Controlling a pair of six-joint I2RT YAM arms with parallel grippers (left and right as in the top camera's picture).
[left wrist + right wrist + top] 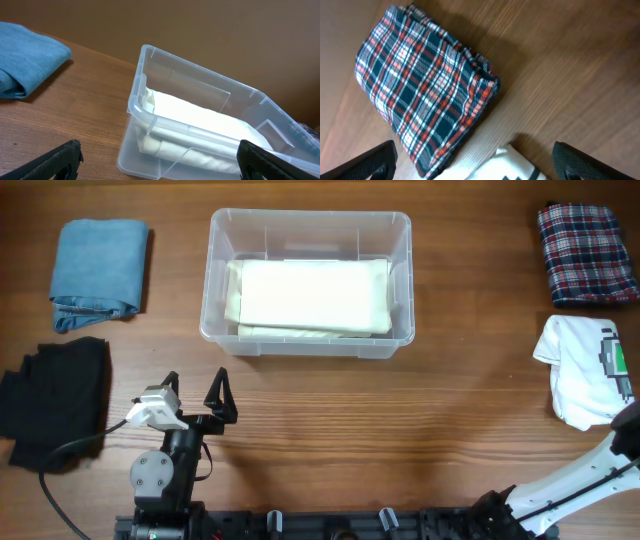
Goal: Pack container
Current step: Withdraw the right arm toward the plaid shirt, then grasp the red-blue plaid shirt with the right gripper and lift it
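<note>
My right gripper needs to move outward and down next, onto the plaid garment [425,85] at its near corner farthest from the container, because the garment lies beyond the white printed one.
The clear plastic container [212,275] stands at the back centre of the table and holds a folded cream garment [310,295]. In the left wrist view the container [142,112] lies ahead of my left gripper [160,167], with the cream garment [200,117] inside. My left gripper [197,393] is open and empty, on the near left of the table, apart from the container. My right gripper [475,165] is open and empty, above the white printed garment [512,167] and near the plaid garment [425,85]. In the overhead view it sits at the right edge [632,423].
A folded blue denim garment [97,265] lies at the back left, also in the left wrist view [25,57]. A black garment [55,395] lies at the left. A plaid garment [587,252] and a white printed garment [585,370] lie at the right.
</note>
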